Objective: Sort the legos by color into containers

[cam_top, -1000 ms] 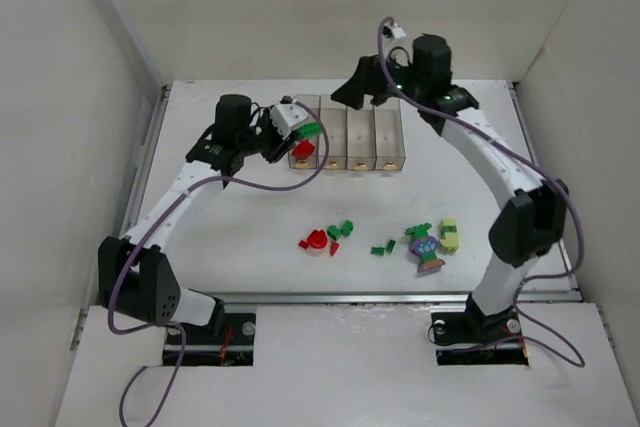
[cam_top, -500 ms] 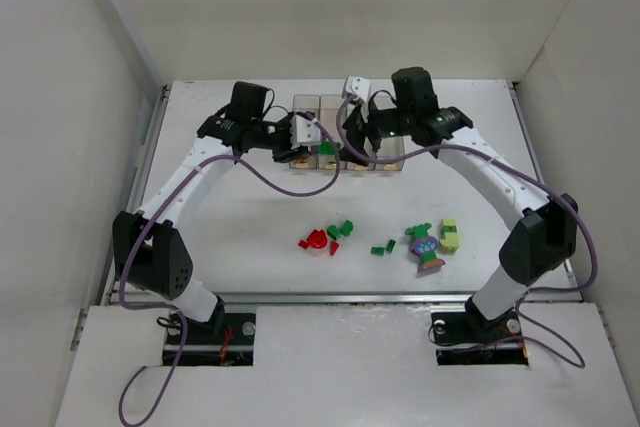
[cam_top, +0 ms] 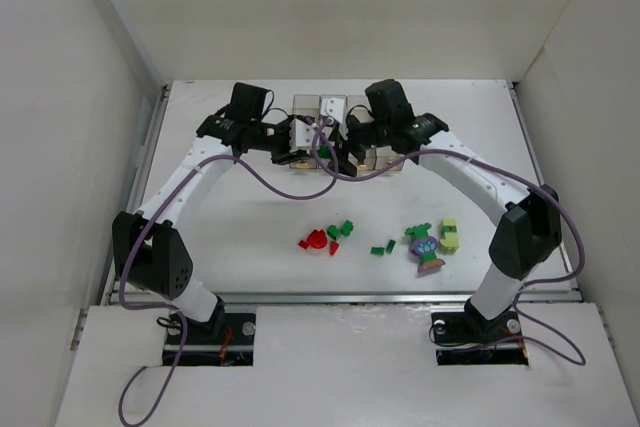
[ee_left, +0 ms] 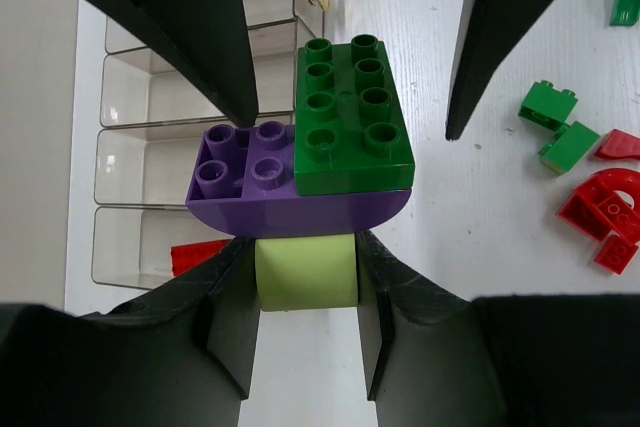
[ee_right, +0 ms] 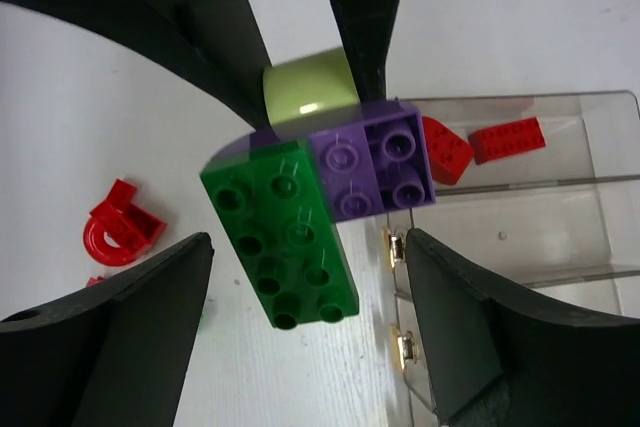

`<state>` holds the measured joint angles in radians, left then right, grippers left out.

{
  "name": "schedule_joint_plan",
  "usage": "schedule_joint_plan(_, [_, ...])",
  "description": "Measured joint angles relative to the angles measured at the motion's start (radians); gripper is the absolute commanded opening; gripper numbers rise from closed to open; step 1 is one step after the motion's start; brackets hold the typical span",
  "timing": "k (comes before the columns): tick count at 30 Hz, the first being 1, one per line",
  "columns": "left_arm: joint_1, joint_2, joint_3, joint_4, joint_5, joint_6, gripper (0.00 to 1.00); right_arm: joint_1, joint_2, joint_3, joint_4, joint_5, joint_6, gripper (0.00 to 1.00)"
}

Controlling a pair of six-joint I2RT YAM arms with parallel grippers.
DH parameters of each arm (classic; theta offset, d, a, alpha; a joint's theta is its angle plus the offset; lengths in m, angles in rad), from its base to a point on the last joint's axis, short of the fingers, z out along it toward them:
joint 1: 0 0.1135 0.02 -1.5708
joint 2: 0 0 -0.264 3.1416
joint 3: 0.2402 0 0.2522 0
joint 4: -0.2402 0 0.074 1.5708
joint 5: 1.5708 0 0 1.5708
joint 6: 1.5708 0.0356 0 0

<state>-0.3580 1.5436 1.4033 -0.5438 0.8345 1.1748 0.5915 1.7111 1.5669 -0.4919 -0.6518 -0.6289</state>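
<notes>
My left gripper pulls the lime-yellow brick [ee_left: 306,277] off the purple one next, then lowers it into the bin beside the red bricks, since that bin stands empty.
My left gripper [ee_left: 306,259] is shut on the lime-yellow brick [ee_left: 306,277] at the bottom of a clump of legos. The clump has a purple brick [ee_left: 250,177] and a green brick [ee_left: 355,117] on top. It hangs in the air beside the containers [cam_top: 300,107]. My right gripper [ee_right: 305,277] is open, its fingers [ee_right: 150,317] standing apart on either side of the green brick [ee_right: 285,247] without touching it. In the top view the two grippers meet over the front of the bins, left [cam_top: 308,137] and right [cam_top: 338,142].
Red bricks [ee_right: 510,139] lie in the end bin [ee_right: 560,237]. Loose on the table nearer the arms are red pieces [cam_top: 317,240], green bricks [cam_top: 341,230], more green [cam_top: 382,247], a purple-topped clump [cam_top: 426,250] and a lime brick [cam_top: 449,235].
My right arm has swung left and down from behind the bins to the clump. My left gripper carried the clump right, in front of the bins. The right jaws have narrowed somewhat.
</notes>
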Motion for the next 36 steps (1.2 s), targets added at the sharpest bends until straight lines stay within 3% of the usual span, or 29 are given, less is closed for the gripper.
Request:
schedule_joint_plan(4, [0.0, 0.0, 0.0, 0.0, 0.0, 0.002, 0.0, -0.002, 0.002, -0.015, 0.002, 0.032, -0.006, 0.84])
schedule_joint_plan(7, [0.0, 0.0, 0.0, 0.0, 0.0, 0.004, 0.0, -0.001, 0.0, -0.027, 0.005, 0.045, -0.007, 0.75])
schedule_joint_plan(8, [0.0, 0.0, 0.0, 0.0, 0.0, 0.004, 0.0, -0.001, 0.0, -0.029, 0.006, 0.048, -0.005, 0.67])
schedule_joint_plan(14, [0.0, 0.0, 0.0, 0.002, -0.004, 0.004, 0.0, -0.001, 0.0, -0.031, 0.005, 0.047, 0.017, 0.41])
schedule_joint_plan(16, [0.003, 0.0, -0.002, -0.001, -0.009, 0.004, 0.0, 0.0, -0.001, -0.031, 0.006, 0.044, 0.02, 0.28])
schedule_joint_plan(20, [0.003, -0.002, -0.02, 0.008, -0.014, 0.003, 0.0, 0.0, -0.001, -0.031, 0.005, 0.042, 0.031, 0.17])
schedule_joint_plan(21, [0.003, -0.002, -0.028, 0.012, -0.017, 0.003, 0.0, 0.001, -0.001, -0.031, 0.003, 0.041, 0.034, 0.04])
schedule_joint_plan(22, [0.003, -0.002, -0.036, 0.018, -0.025, 0.002, 0.0, 0.001, -0.001, -0.031, 0.002, 0.042, 0.037, 0.0])
schedule_joint_plan(36, [0.067, -0.004, -0.153, 0.076, -0.105, -0.061, 0.0, -0.029, -0.088, -0.112, 0.041, 0.053, 0.092, 0.0])
